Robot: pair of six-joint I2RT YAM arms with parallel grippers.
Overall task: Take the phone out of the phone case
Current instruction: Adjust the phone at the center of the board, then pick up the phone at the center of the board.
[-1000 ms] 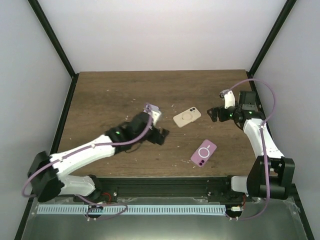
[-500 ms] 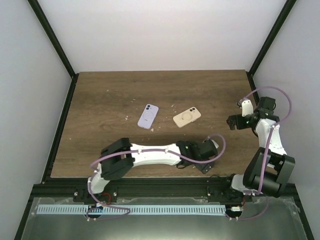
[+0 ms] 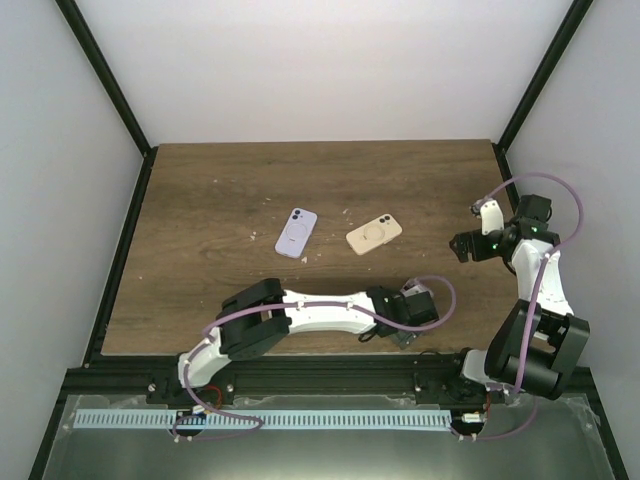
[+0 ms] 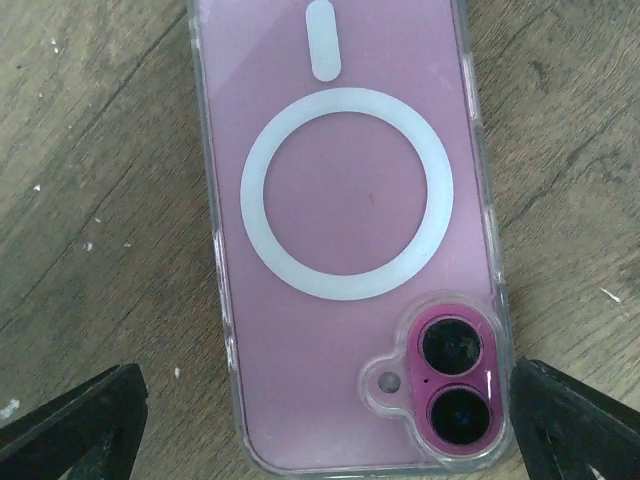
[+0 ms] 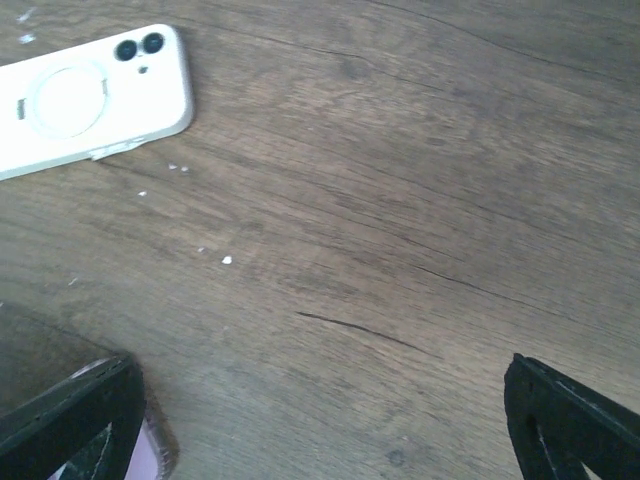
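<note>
The right gripper moves down and leftward in the top view astride the white bar of the pink phone (image 5: 155, 450) next, clear of the phone's lenses, matching how the phone lies.
A pink phone in a clear case (image 4: 345, 230) with a white ring on its back lies flat on the wooden table, camera end nearest my left gripper (image 4: 325, 405). The gripper is open just above it, a black fingertip (image 4: 85, 415) showing off each side of the camera end, touching nothing. In the top view the left gripper (image 3: 408, 312) covers this phone near the front edge. My right gripper (image 3: 458, 245) is open and empty over bare wood at the right; its view (image 5: 320, 400) shows a sliver of the pink phone (image 5: 155, 450) at the lower left.
A lavender phone (image 3: 296, 232) and a beige phone (image 3: 374, 234) lie face down mid-table; the beige one also shows in the right wrist view (image 5: 90, 100). The left arm stretches along the table's front edge (image 3: 300, 350). Small white crumbs dot the wood.
The left arm has swung from mid-table to the front right, over the pink phone. The lavender phone now lies uncovered where it was. The right arm has drawn back to the right.
</note>
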